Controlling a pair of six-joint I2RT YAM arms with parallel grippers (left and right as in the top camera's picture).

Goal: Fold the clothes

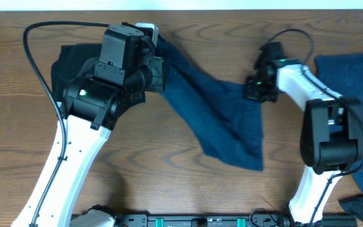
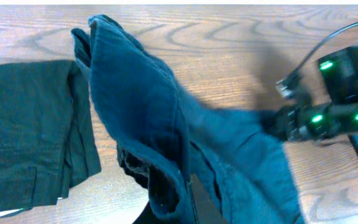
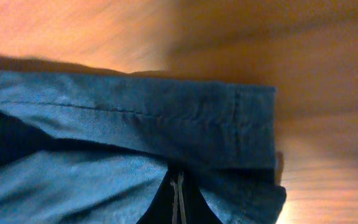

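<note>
My left gripper should next lower the blue garment's raised end onto the bare tabletop (image 1: pixel 152 121) (image 2: pixel 117 190) beside the folded garment below and let go of it.
A dark blue garment (image 1: pixel 222 120) hangs stretched between my two grippers above the wooden table. My left gripper (image 1: pixel 158 60) is shut on its left end, and the cloth drapes over the finger in the left wrist view (image 2: pixel 166 124). My right gripper (image 1: pixel 252 88) is shut on the right hem; the right wrist view shows the stitched hem (image 3: pixel 135 118) pinched between the closed fingers (image 3: pixel 178 193). The garment's lower part sags to a point on the table.
A folded dark green-black garment (image 1: pixel 68 66) lies at the back left, also in the left wrist view (image 2: pixel 23 130). Another blue garment (image 1: pixel 358 75) lies at the right edge. A black cable (image 1: pixel 40 69) loops at the left.
</note>
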